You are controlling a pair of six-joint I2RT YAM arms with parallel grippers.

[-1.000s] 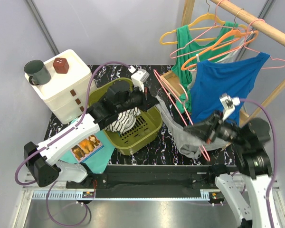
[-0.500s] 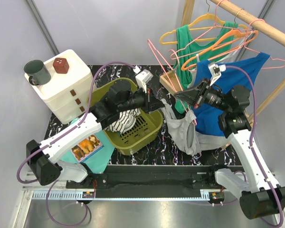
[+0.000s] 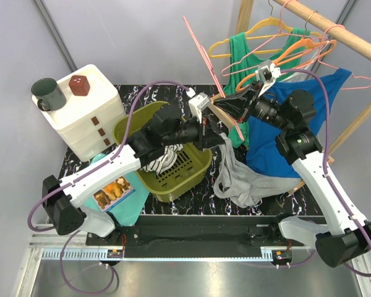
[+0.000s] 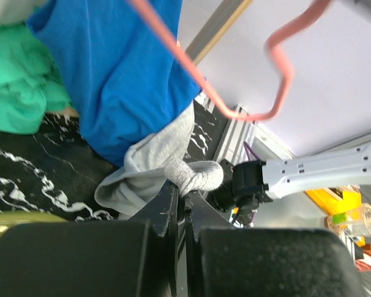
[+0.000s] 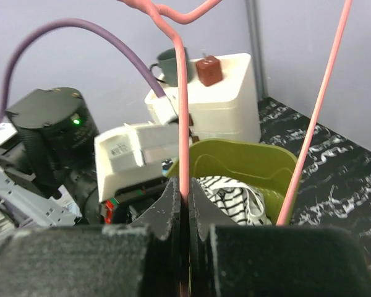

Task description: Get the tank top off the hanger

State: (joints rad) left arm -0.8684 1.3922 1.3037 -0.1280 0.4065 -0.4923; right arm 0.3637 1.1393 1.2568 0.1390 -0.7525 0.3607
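The pink hanger [image 3: 204,52] will go to the bar's bare near end [image 3: 366,48], which is to my right gripper's right in the top view. My right gripper will swing there and release it.
The grey tank top [image 3: 247,182] droops from my left gripper [image 3: 221,138] down to a heap on the black marbled table [image 3: 191,192]. The left wrist view shows that gripper [image 4: 184,193] shut on a rolled grey strap [image 4: 196,176]. Up and to the right of it, my right gripper [image 3: 226,104] is shut on the thin wire of the pink hanger [image 3: 204,52], which stands tilted in the air. In the right wrist view the hanger wire [image 5: 183,93] runs straight up out of the shut right gripper [image 5: 184,187]. No cloth shows on the hanger's visible wire.
A blue top [image 3: 297,117] and a green top [image 3: 244,55] hang on hangers from the wooden rail [image 3: 340,31] at the right. An olive basket [image 3: 195,173] holds a striped garment [image 3: 157,162]. A white drawer unit [image 3: 80,114] carries a mug [image 3: 48,94] at the left.
My right gripper has swung the pink hanger up and leftward, clear of the grey tank top. My left gripper moved rightward with the strap, and the tank top now sags onto the table.
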